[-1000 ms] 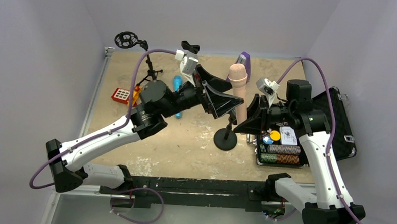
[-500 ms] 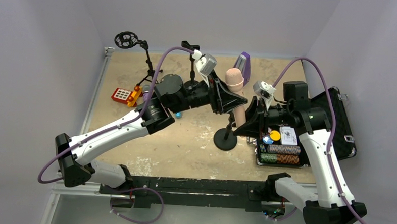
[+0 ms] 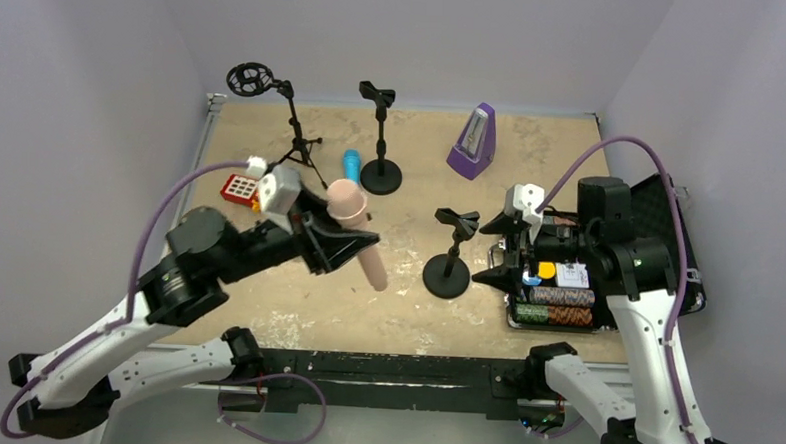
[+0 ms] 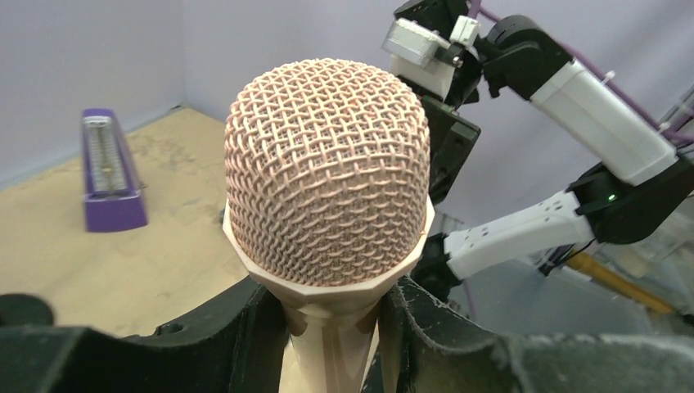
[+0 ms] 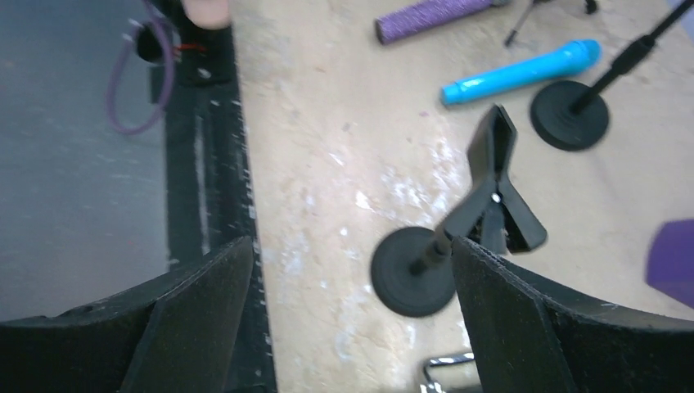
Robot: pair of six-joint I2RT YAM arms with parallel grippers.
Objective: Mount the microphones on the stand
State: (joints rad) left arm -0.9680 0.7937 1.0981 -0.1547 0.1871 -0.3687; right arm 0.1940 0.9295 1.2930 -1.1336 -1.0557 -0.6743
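Observation:
My left gripper lowers the pale pink microphone (image 3: 353,216) to the right in the top view next, into the short stand's clip (image 3: 457,220) to release it, since that clip is empty.
The pale pink microphone (image 3: 353,216) is off the table, tilted with its mesh head (image 4: 327,164) up, and my left gripper (image 3: 352,244) is shut on its neck just below the head. It hangs left of the short clip stand (image 3: 448,271), whose clip (image 5: 497,182) holds nothing. My right gripper (image 3: 494,258) stands open and holds nothing, just right of that stand. In the right wrist view the stand's base (image 5: 412,282) shows between the fingers. The sky-blue microphone (image 3: 351,164) lies on the table beside a second clip stand (image 3: 379,169). The glittery purple microphone (image 5: 432,15) lies farther left.
A tripod stand with a round shock mount (image 3: 250,77) is at the back left. The purple metronome (image 3: 471,143) is at the back. A red toy (image 3: 238,187) lies at the left. An open black case of poker chips (image 3: 554,292) sits under my right arm.
My left gripper closed on the pink microphone and carried it left and toward the front, away from the stand. My right gripper opened, let go and drew back right.

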